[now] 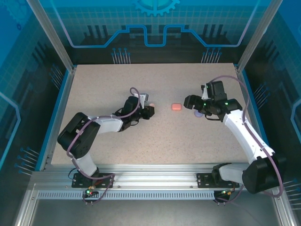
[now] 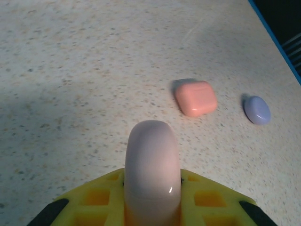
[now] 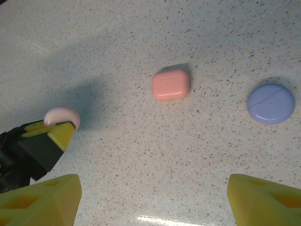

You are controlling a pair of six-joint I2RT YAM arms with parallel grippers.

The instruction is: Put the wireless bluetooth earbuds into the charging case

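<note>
The left gripper lowers the raised beige case next until it meets the speckled tabletop short of the coral-orange one, then releases it, as the table beneath is clear.
My left gripper is shut on a closed pale pinkish-beige charging case, which stands up between its yellow fingers. In the top view this gripper sits left of centre. A closed coral-orange case lies flat mid-table. A closed purple round case lies to its right. My right gripper hovers open above the table beside the purple case, nothing between its fingers. The earbuds are out of view.
Blue rails run along the speckled table's left and right sides, and an aluminium frame runs along the near edge. The left gripper with the beige case shows at the left of the right wrist view.
</note>
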